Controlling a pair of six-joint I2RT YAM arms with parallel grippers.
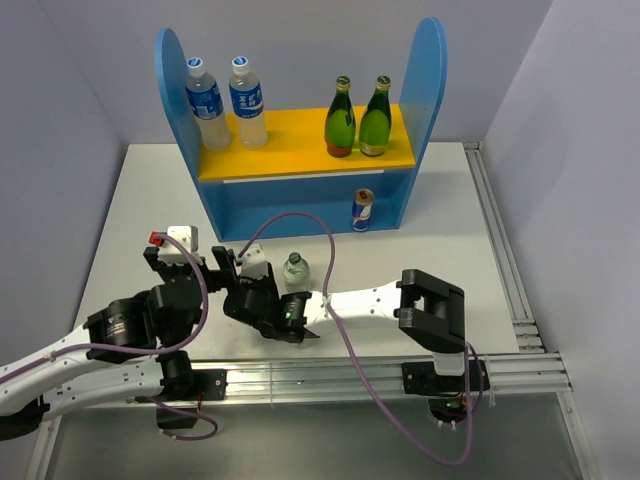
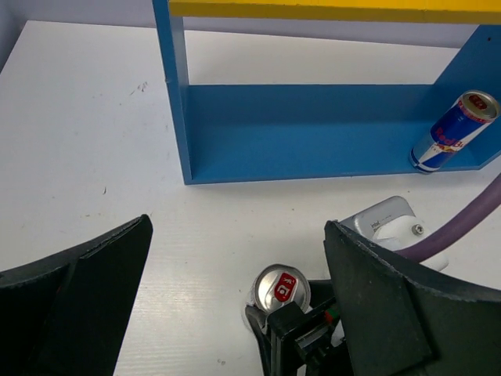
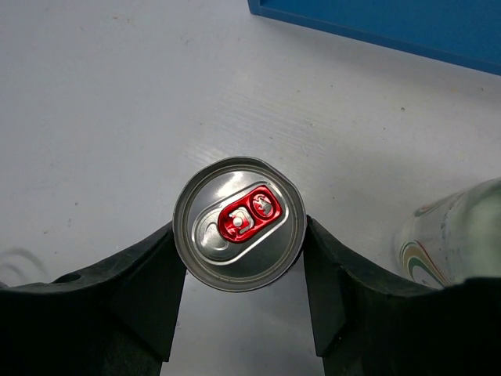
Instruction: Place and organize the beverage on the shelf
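Note:
My right gripper should next carry the can outward, to the right in the top view, and let go of it on the shelf's blue lower level (image 1: 340,213) beside the shelved can.
The blue shelf (image 1: 300,195) with its yellow upper board stands at the back. On the board are two water bottles (image 1: 225,100) and two green bottles (image 1: 357,118). One blue-and-silver can (image 1: 363,210) stands in the lower tier at the right and also shows in the left wrist view (image 2: 454,129). My right gripper (image 3: 239,239) is shut on an upright silver-topped can (image 3: 239,223) with a red tab. That can also shows in the left wrist view (image 2: 282,288). My left gripper (image 2: 237,235) is open and empty, just left of it.
A clear bottle (image 1: 294,268) stands on the table right beside the right gripper (image 1: 230,266) and shows in the right wrist view (image 3: 450,235). The left gripper (image 1: 176,262) sits close to the right one. A purple cable (image 1: 330,250) loops over the right arm.

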